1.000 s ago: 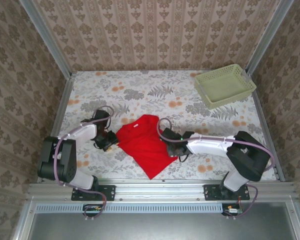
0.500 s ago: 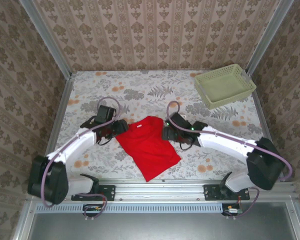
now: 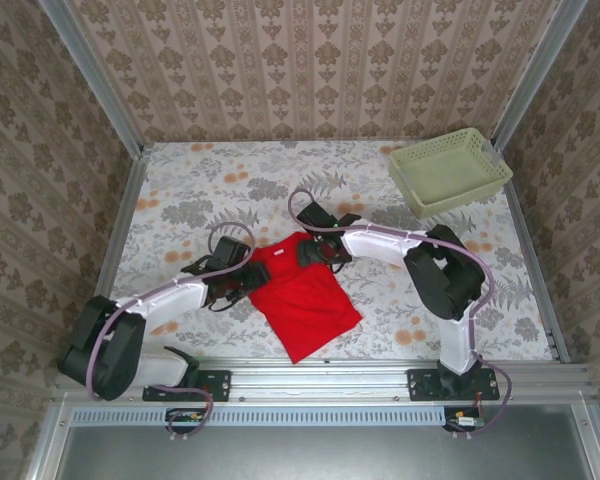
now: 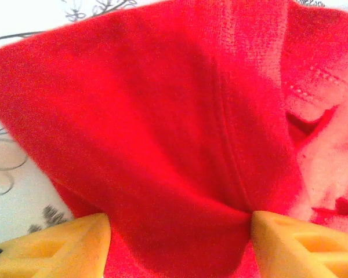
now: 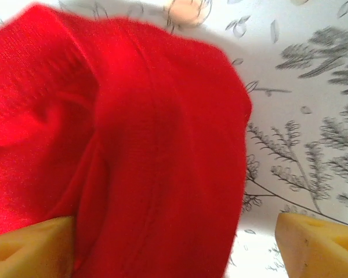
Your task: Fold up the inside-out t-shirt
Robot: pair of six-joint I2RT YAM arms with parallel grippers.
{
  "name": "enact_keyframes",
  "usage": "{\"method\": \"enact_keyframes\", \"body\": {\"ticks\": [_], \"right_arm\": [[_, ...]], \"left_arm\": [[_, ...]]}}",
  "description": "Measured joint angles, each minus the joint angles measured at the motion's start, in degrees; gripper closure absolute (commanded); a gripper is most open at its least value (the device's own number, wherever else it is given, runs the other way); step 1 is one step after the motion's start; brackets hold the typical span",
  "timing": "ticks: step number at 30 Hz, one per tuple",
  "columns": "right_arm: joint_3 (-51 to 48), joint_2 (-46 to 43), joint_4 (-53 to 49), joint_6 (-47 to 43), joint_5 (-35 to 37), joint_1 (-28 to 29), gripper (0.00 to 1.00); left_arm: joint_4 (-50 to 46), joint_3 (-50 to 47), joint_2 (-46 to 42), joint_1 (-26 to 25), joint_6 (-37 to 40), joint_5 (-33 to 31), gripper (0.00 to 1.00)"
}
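I will next lower my right gripper and close it on the seamed fold at the shirt's edge. The fold is below, between the gripper's wide-open fingertips.
The red inside-out t-shirt (image 3: 305,300) lies folded into a narrow slanted shape on the flowered table, between the two arms. My left gripper (image 3: 250,278) sits at its upper left edge. In the left wrist view this gripper (image 4: 180,243) is open, and a bulge of red cloth (image 4: 162,116) lies between the yellow fingertips (image 4: 64,243). My right gripper (image 3: 313,252) is at the shirt's far top edge. In the right wrist view it (image 5: 174,243) stands wide open over a seamed fold of the shirt (image 5: 151,145), with bare table beside the right fingertip (image 5: 319,243).
A pale green basket (image 3: 450,172) stands at the far right corner of the table (image 3: 200,190). Patterned walls close in the back and sides. A metal rail (image 3: 320,380) runs along the near edge by the arm bases.
Both grippers have opened. The right arm has swung left to the shirt's far edge. The left gripper went out and came back to the upper left edge. The shirt has barely shifted.
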Motion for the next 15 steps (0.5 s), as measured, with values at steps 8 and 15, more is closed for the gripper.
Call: {"method": "enact_keyframes", "body": {"ticks": [8, 15], "right_arm": [[3.06, 3.02, -2.27, -0.28, -0.76, 0.26, 0.43], [2.03, 2.86, -0.02, 2.84, -0.87, 0.85, 0.78]], "left_arm": [[8.59, 2.84, 7.72, 0.00, -0.42, 1.84, 0.48], [11.10, 4.72, 11.28, 0.00, 0.31, 2.60, 0.64]]}}
